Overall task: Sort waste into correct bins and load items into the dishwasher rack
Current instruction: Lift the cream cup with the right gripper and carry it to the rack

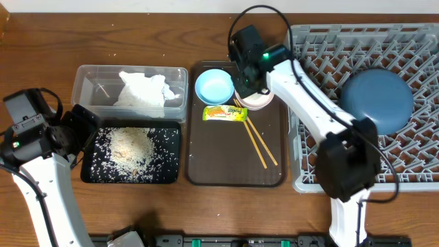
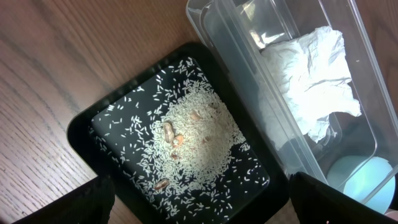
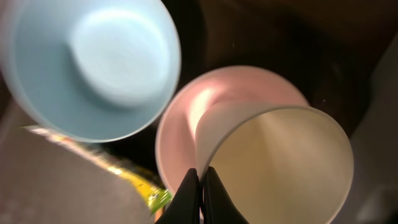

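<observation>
I will next raise my right gripper and carry the cup over the rack's far corner by the tray (image 1: 311, 42), which is to the gripper's right in the overhead view.
My right gripper (image 3: 200, 186) is shut on the rim of the small cream cup (image 3: 280, 162), which is tilted over the pink bowl (image 3: 180, 118) at the back of the brown tray. The light-blue bowl (image 1: 214, 86) sits just to its left. The yellow-green wrapper (image 1: 225, 113) and the chopsticks (image 1: 259, 144) lie in front of them. My left gripper (image 2: 199, 205) is open and empty over the left edge of the black tray (image 2: 81, 124), which holds loose rice (image 2: 193, 137). The clear tub (image 1: 82, 75) holds the white napkin (image 1: 143, 89). The dark-blue plate (image 1: 377, 99) rests in the grey rack (image 1: 411, 41).
The brown serving tray (image 1: 233, 171) lies between the bins and the rack, its front half bare but for the chopsticks. The right arm (image 1: 309, 110) reaches across the rack's left edge. A few brown bits are mixed into the rice.
</observation>
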Available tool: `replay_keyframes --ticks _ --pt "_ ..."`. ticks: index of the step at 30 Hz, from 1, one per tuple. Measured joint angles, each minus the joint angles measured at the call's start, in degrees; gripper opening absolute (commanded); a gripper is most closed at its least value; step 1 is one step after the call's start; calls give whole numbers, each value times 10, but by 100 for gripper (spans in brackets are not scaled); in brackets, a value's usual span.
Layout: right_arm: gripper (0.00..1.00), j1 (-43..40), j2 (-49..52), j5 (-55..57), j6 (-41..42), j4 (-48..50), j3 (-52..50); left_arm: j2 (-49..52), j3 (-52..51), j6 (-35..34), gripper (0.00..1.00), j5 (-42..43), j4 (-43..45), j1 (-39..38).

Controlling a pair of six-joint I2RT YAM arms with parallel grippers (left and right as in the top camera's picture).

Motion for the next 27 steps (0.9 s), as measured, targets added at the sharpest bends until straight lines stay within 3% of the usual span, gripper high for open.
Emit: replay_keyframes --ticks 6,11,19,27 --pt "1 -49 -101 -62 -15 -6 9 0 0 0 92 0 0 0" --pt "1 -158 -148 -193 -49 -6 23 0 0 0 92 0 0 0" --pt "1 -314 -96 -478 -125 -7 24 0 0 0 92 0 0 0" --pt "1 -346 -5 -675 -169 -8 23 0 0 0 92 0 0 0"
